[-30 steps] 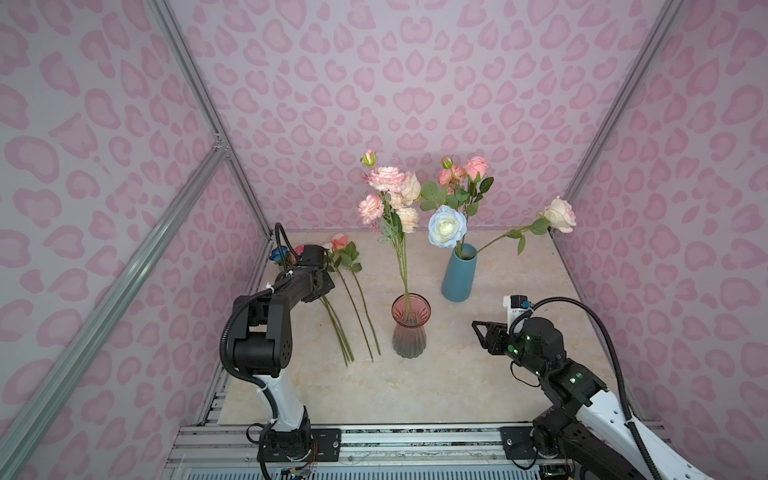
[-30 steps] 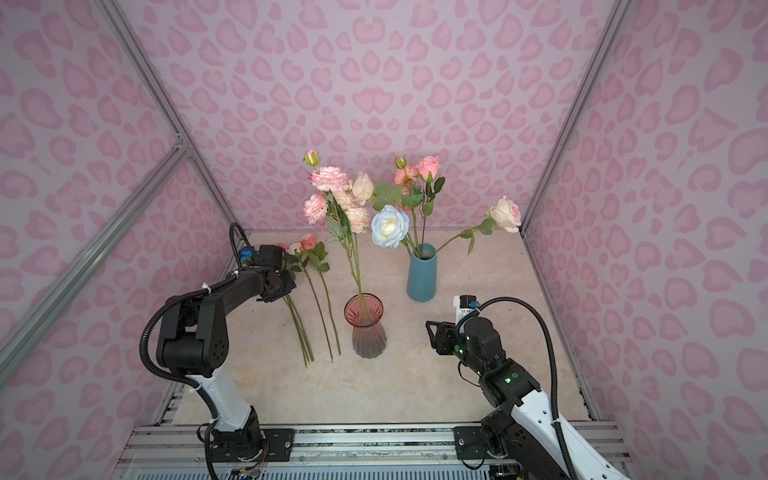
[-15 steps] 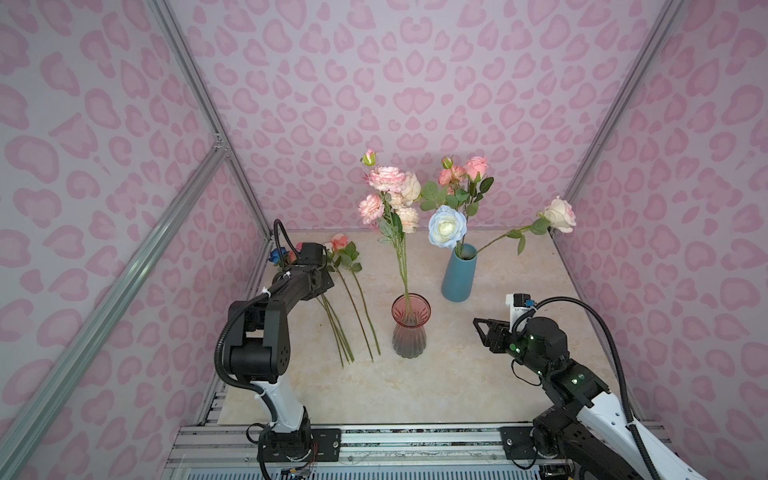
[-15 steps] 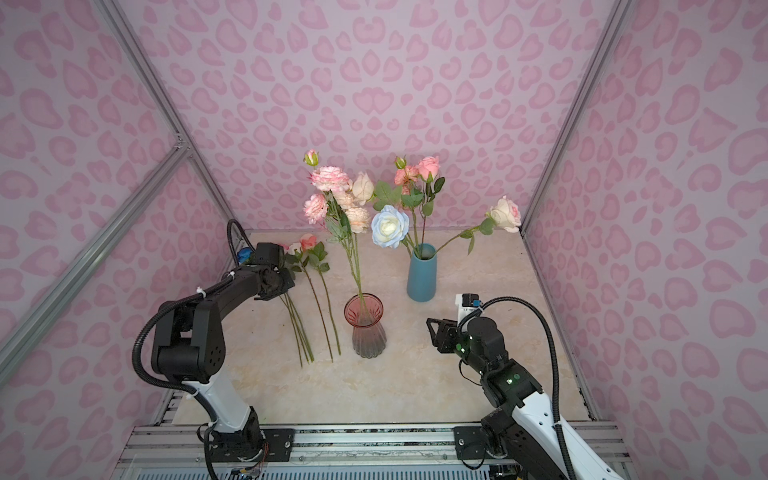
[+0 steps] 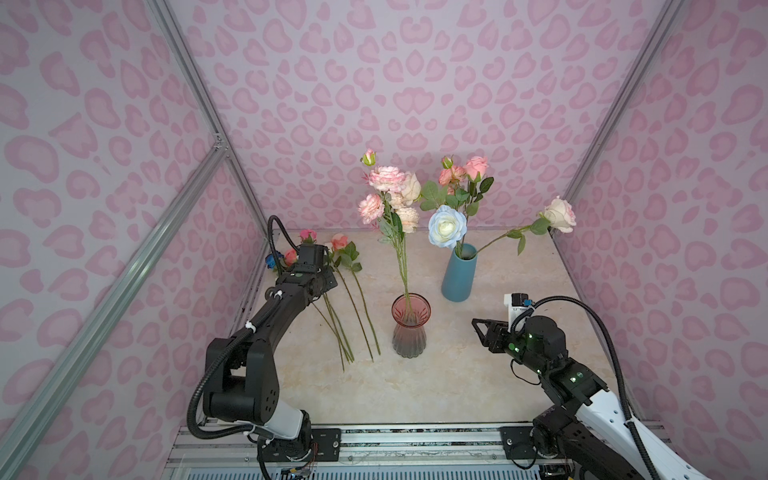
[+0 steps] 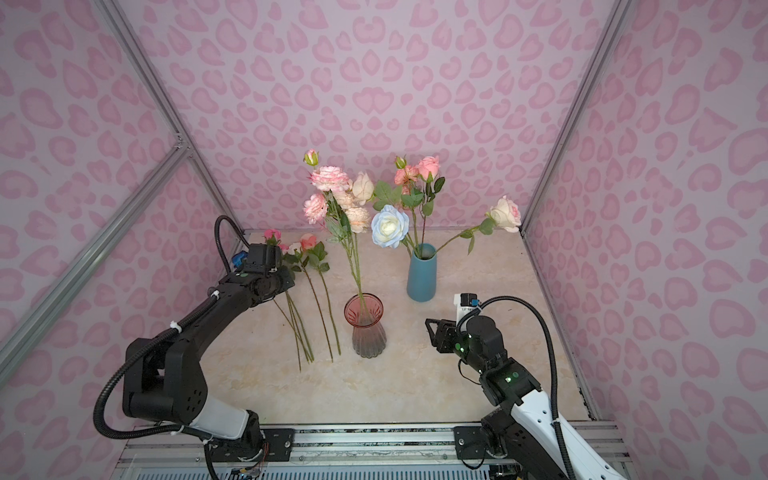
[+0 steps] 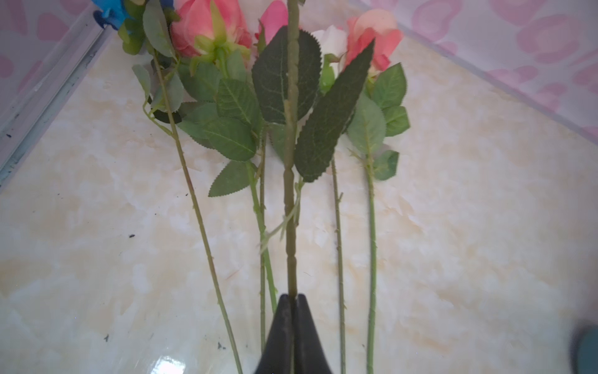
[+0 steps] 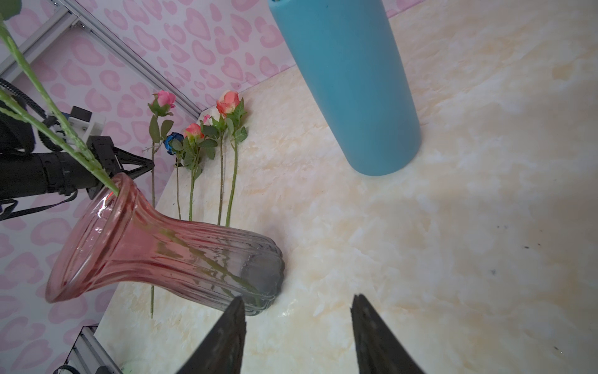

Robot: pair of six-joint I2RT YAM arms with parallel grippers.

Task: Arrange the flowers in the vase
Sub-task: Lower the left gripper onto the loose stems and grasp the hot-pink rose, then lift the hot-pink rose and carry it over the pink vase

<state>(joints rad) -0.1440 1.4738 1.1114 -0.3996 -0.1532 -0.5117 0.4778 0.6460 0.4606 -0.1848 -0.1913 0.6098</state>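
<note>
My left gripper rises next, turns the rose upright and lowers it into the pink glass vase's opening [image 5: 411,308] to release the rose's stem. The vase's opening has room beside its stems.
My left gripper [image 7: 293,296] is shut on the thick green stem [image 7: 290,207] of a pink rose [image 5: 307,235]. That stem sits a little above the other flowers. In both top views the wrist camera [image 5: 311,254] hides the fingertips. Several loose flowers [image 5: 345,299] lie on the table beside it, with peach [image 5: 340,241] and dark blue [image 5: 271,261] blooms. A pink glass vase [image 5: 410,328] at mid-table holds pink and cream roses [image 5: 384,195]. My right gripper [image 8: 297,304] is open and empty, well above the table to the right of that vase.
A teal vase [image 5: 459,274] behind the glass one holds a pale blue rose [image 5: 446,226], pink roses and a cream rose [image 5: 559,214] leaning right. Pink patterned walls [image 5: 124,249] close in on the left, back and right. A metal rail [image 5: 374,436] runs along the front edge.
The left jaws have closed fully on the pink rose's stem. The right gripper has barely moved and stays open.
</note>
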